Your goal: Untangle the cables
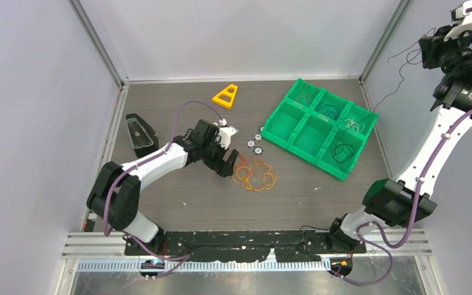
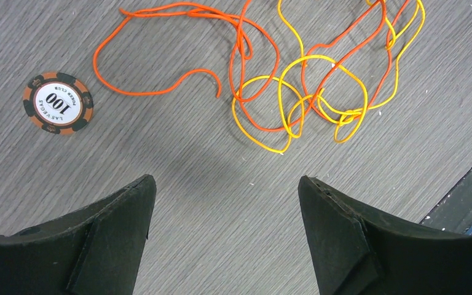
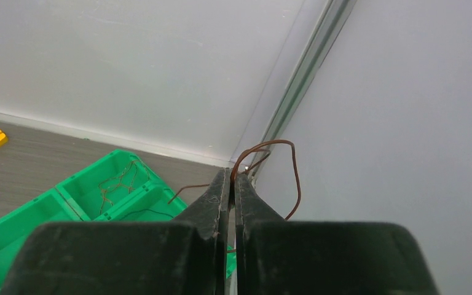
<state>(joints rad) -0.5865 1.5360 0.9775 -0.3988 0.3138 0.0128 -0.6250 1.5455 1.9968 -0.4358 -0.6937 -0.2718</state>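
Observation:
The tray's near section holds this cable's coils and lies down and to the left in the top view, so my right gripper needs to move that way next and release.
A tangle of thin orange and yellow cables lies in loose loops on the table's middle. In the left wrist view the orange cable trails left and the yellow cable loops through it. My left gripper hovers low just left of the tangle, open, with only bare table between its fingers. My right gripper is raised high at the back right corner, shut on a thin dark brown cable that curls above the fingertips and hangs down toward the tray.
A green tray with several compartments, some holding thin wires, sits at the back right. A yellow triangular piece lies at the back, a black block at the left. Small round chips lie near the tangle, one seen close.

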